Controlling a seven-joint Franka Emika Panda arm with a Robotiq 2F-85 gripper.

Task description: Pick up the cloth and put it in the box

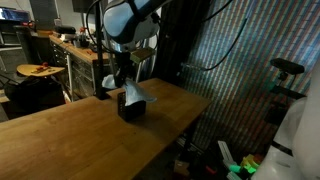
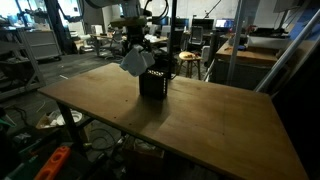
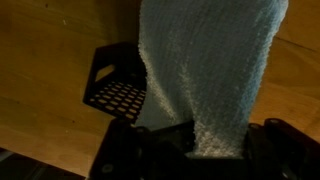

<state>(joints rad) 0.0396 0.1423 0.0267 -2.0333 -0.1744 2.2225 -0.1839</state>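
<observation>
I will move my gripper left in the wrist view and down over the box's opening to release the cloth, since it hangs partly beside the box.
A light blue cloth hangs from my gripper, which is shut on its upper end. In both exterior views the cloth dangles just above a small black mesh box standing on the wooden table. In the wrist view the box lies to the left behind the cloth, and the cloth hides most of its opening. I cannot tell whether the cloth's lower edge touches the box.
The wooden table has edges close to the box on the far side. A workbench with tools stands behind. Desks and chairs fill the background. A silvery-grey corrugated wall stands beside the table.
</observation>
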